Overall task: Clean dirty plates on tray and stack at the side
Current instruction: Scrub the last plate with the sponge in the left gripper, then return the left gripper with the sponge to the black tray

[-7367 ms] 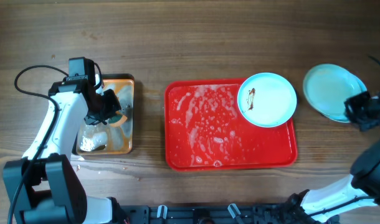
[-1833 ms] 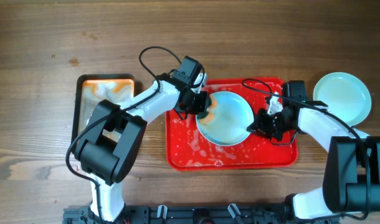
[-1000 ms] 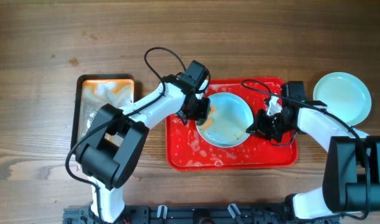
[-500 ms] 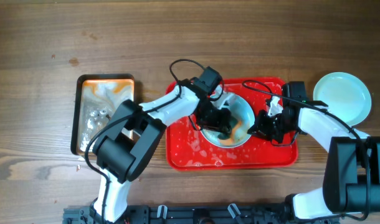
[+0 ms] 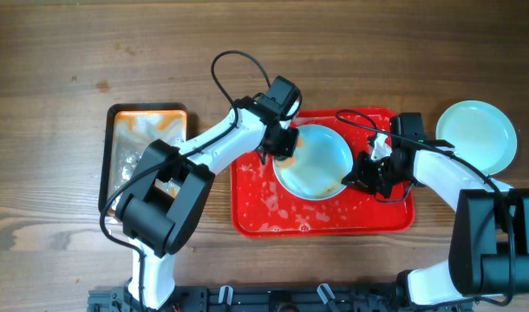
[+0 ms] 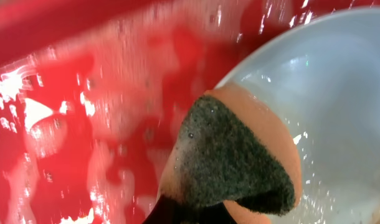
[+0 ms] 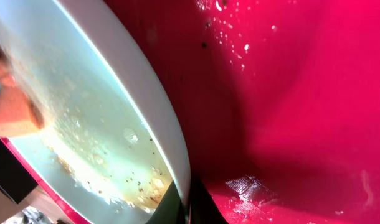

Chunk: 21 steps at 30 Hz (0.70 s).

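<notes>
The sponge should come up off the plate next in my left gripper, then go down into the foam in the metal tray.
A pale blue plate [image 5: 316, 165] lies on the wet red tray [image 5: 256, 204], with a brown smear on its lower right part. My left gripper [image 5: 284, 144] is shut on an orange sponge with a dark scouring face [image 6: 233, 155] and holds it at the plate's upper left rim [image 6: 327, 81]. My right gripper [image 5: 366, 173] is shut on the plate's right rim; in the right wrist view its fingers [image 7: 187, 202] pinch the rim of the plate [image 7: 84, 87] above the tray floor [image 7: 289, 93]. A stack of clean plates [image 5: 475, 132] sits on the table to the right of the tray.
A dark, rusty metal tray [image 5: 147, 117] with foam in it stands at the left of the table. Soapy water spots cover the red tray's floor [image 6: 71, 106]. The left arm's cable loops above the tray's far rim.
My left gripper has moved the sponge from the plate's middle back to its upper left rim. The right gripper has kept its hold on the plate's right rim.
</notes>
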{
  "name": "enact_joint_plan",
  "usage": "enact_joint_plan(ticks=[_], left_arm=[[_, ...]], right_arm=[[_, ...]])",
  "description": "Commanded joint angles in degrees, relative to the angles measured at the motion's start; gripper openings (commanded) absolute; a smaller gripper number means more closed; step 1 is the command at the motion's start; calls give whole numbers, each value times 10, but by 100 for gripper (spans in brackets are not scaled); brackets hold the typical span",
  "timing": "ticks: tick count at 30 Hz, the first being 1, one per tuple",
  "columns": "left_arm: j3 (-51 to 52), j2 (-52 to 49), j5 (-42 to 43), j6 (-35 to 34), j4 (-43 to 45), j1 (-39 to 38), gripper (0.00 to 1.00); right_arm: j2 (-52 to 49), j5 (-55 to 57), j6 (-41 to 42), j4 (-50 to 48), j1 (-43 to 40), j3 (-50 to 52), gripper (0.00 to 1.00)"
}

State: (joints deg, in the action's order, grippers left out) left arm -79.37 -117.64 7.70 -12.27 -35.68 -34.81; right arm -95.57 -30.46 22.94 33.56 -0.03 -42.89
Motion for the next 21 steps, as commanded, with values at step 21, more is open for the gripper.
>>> enact_joint_plan(ticks=[21], left_arm=[[-59,88,-51,-29,-299,303,4]], right_arm=[[36,205,-64,103,12,-158,5]])
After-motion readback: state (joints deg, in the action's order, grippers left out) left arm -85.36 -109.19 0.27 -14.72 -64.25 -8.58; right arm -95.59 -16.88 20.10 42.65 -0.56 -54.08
